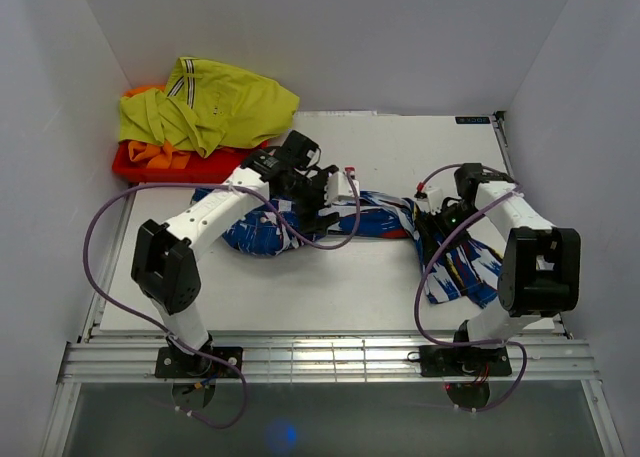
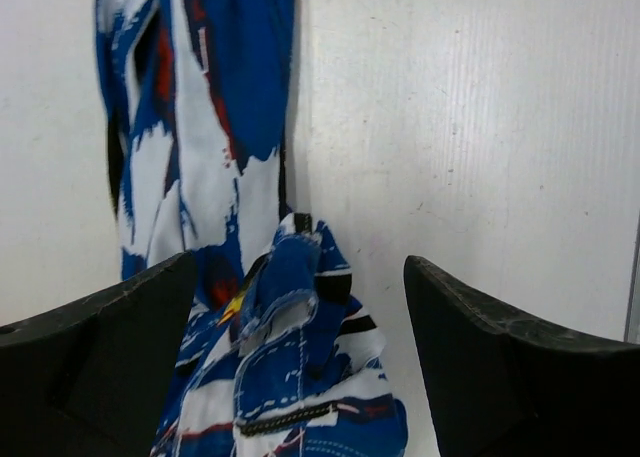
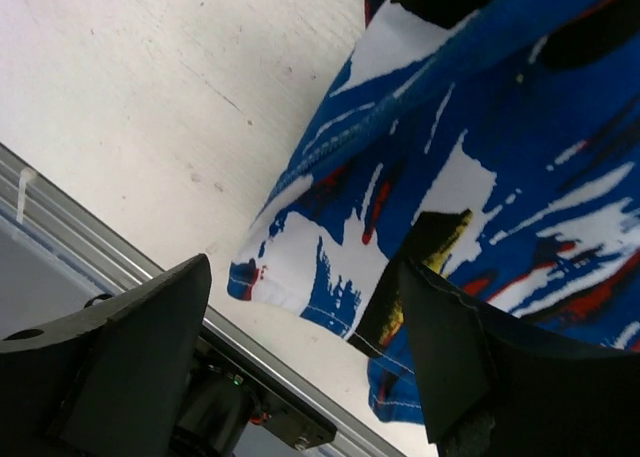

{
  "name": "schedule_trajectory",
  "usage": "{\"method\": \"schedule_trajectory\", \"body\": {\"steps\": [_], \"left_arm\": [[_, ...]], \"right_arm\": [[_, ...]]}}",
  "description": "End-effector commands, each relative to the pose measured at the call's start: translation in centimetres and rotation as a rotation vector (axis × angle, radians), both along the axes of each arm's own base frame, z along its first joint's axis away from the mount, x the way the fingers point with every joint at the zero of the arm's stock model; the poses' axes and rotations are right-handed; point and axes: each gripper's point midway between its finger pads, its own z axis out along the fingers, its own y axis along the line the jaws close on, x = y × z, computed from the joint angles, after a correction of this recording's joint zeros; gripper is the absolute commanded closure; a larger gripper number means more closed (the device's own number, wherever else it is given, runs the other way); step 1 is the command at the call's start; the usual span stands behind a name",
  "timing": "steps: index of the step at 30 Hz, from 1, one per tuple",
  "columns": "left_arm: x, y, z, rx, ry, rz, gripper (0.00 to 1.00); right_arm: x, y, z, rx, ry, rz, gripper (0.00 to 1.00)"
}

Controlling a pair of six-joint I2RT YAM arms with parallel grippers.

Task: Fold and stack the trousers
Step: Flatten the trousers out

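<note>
The left gripper lowers at a slant over the trousers onto the folded seam part next, because that raised seam still lies below its spread fingers.
The blue trousers (image 1: 380, 222) with white, red and black blotches lie crumpled across the middle of the table, one bunch at the left and one leg end hanging toward the front right (image 1: 460, 272). My left gripper (image 1: 335, 192) is open just above the left bunch. In the left wrist view a folded seam part of the trousers (image 2: 285, 377) lies between the spread fingers (image 2: 110, 347), not gripped. My right gripper (image 1: 432, 227) is open over the right part. In the right wrist view a trouser hem (image 3: 300, 277) lies between its open fingers (image 3: 120, 357).
A yellow-green garment with dark stripes (image 1: 215, 107) lies on orange cloth in a red bin (image 1: 150, 157) at the back left corner. White walls enclose the table (image 1: 330, 277) on three sides. A metal rail (image 3: 60, 217) runs along the front edge. Purple cables loop beside both arms.
</note>
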Motion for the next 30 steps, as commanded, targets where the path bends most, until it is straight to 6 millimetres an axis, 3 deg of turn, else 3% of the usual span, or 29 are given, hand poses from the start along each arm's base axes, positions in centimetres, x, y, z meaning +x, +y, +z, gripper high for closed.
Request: {"method": "schedule_trajectory", "body": {"steps": [1,3,7,11,12,13,14,16,21,22,23,26,30], "left_arm": [[-1.2,-1.1,-0.4,0.069,-0.072,-0.059,0.05],[-1.6,-1.8,-1.7,0.089,-0.079,-0.086,0.06],[-1.5,-1.3,-4.4,0.177,-0.091,-0.097,0.09],[-0.1,0.7,-6.3,0.302,-0.146,-0.049,0.25],[-0.2,1.4,-6.9,0.326,-0.149,-0.041,0.35],[0.1,1.6,-6.4,0.323,-0.175,-0.029,0.39],[0.3,2.2,-6.3,0.341,-0.195,-0.011,0.42],[0.2,3.4,-6.2,0.361,-0.215,0.011,0.51],[0.9,6.3,-4.0,0.343,-0.279,0.130,0.70],[0.8,6.6,-3.3,0.321,-0.279,0.155,0.88],[0.4,7.1,-1.8,0.287,-0.303,0.182,0.92],[-0.7,8.8,1.3,0.204,-0.335,0.266,1.00],[-2.0,12.0,4.6,0.103,-0.382,0.426,1.00]], "right_arm": [[1.3,1.3,-1.0,0.004,-0.038,-0.061,0.22],[1.0,1.4,-2.2,-0.009,-0.019,-0.068,0.26],[1.2,0.7,-3.8,-0.051,-0.015,-0.088,0.39],[1.2,-0.9,-4.5,-0.136,-0.051,-0.082,0.65],[1.3,-1.4,-4.4,-0.149,-0.063,-0.089,0.72],[1.3,-2.1,-4.5,-0.178,-0.070,-0.092,0.86],[1.5,-2.6,-4.1,-0.192,-0.090,-0.091,0.91],[1.5,-3.8,-3.8,-0.224,-0.103,-0.105,0.92],[1.7,-7.6,-1.9,-0.299,-0.173,-0.132,0.92],[1.8,-8.5,-1.5,-0.315,-0.188,-0.122,0.92],[1.9,-9.1,-1.0,-0.323,-0.203,-0.124,0.92],[2.2,-11.9,0.5,-0.356,-0.239,-0.150,0.92],[2.2,-15.3,2.2,-0.384,-0.264,-0.200,0.92]]}}
